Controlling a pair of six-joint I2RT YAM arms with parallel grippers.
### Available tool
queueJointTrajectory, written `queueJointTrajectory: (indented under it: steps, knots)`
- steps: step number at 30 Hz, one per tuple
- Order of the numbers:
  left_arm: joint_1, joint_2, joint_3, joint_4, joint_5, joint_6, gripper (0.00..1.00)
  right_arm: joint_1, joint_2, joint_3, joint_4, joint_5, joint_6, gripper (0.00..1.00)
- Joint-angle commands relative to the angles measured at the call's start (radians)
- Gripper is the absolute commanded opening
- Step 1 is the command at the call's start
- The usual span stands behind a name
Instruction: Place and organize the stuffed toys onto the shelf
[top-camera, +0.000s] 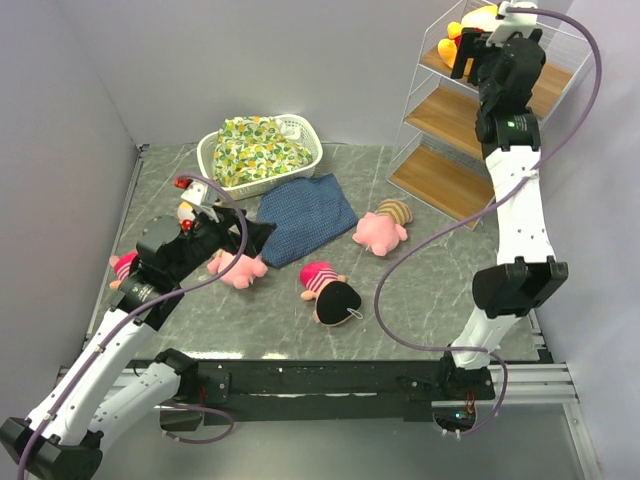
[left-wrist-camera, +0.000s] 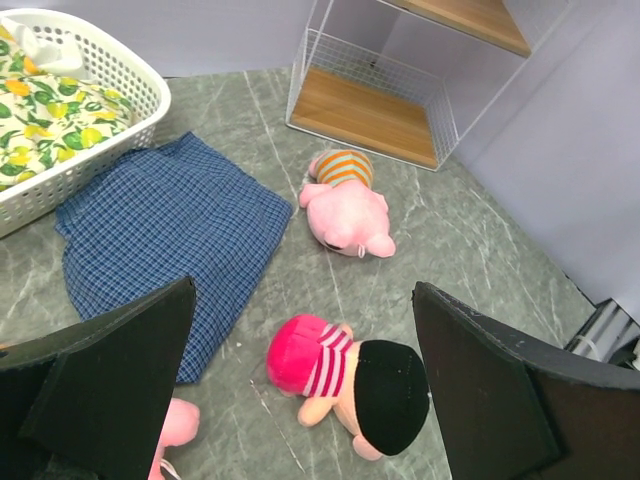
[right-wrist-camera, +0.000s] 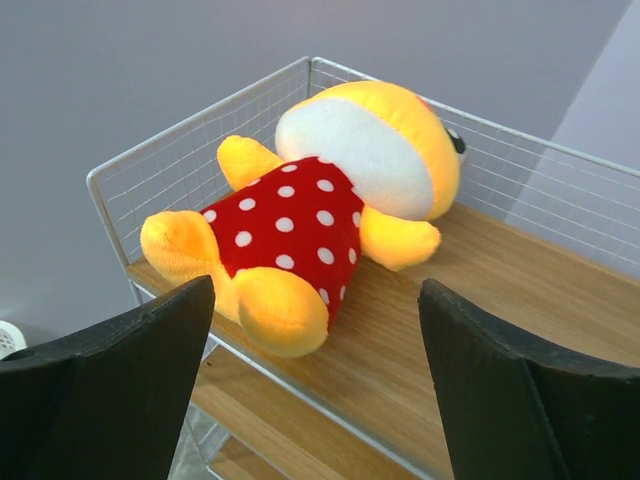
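With the small toy by the basket still off the shelf (top-camera: 450, 120), I will move my left gripper down and to the left in the top view, closing on it.
A yellow bear in a red dotted top (right-wrist-camera: 320, 210) lies on the top board of the white wire shelf (right-wrist-camera: 500, 290), also seen from above (top-camera: 470, 25). My right gripper (right-wrist-camera: 315, 330) is open just in front of the bear's feet and holds nothing; it is up at the shelf (top-camera: 450, 120). My left gripper (left-wrist-camera: 302, 300) is open above a doll (left-wrist-camera: 340, 380) in pink striped clothes lying on the table (top-camera: 328, 290). A pink piglet with a striped top (left-wrist-camera: 348, 205) lies near the shelf's foot (top-camera: 380, 228). Another piglet (top-camera: 238, 268) and a second doll (top-camera: 122, 265) lie by my left arm.
A white basket (top-camera: 305, 135) holding a floral cloth bundle (top-camera: 255, 150) stands at the back. A blue checked cloth (top-camera: 305, 215) lies flat in front of it. A small toy (top-camera: 186, 208) is partly hidden behind my left arm. Grey walls close in on the left and back.
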Motion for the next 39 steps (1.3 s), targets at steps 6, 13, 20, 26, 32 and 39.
queueJointTrajectory:
  steps: [6, 13, 20, 26, 32, 39]
  knots:
    - [0.004, 0.011, 0.013, -0.006, -0.165, -0.022, 0.96, -0.007, -0.227, -0.046, -0.188, -0.001, 0.251, 0.91]
    - [0.004, 0.039, 0.03, -0.093, -0.503, -0.084, 0.96, 0.065, -0.448, -0.322, -0.248, -0.1, 0.492, 0.85]
    - [0.016, 0.171, 0.097, -0.342, -0.739, -0.288, 0.97, 0.268, -0.623, -0.683, -0.239, -0.149, 0.526, 0.81]
    - [0.216, 0.183, 0.107, -0.523, -0.696, -0.447, 0.96, 0.427, -0.764, -0.978, -0.13, -0.257, 0.615, 0.76]
    - [0.475, 0.174, 0.064, -0.54, -0.61, -0.481, 0.96, 0.483, -0.858, -1.093, -0.123, -0.257, 0.617, 0.76]
    - [0.596, 0.338, 0.073, -0.551, -0.533, -0.561, 0.97, 0.485, -0.93, -1.209, -0.08, -0.306, 0.618, 0.76]
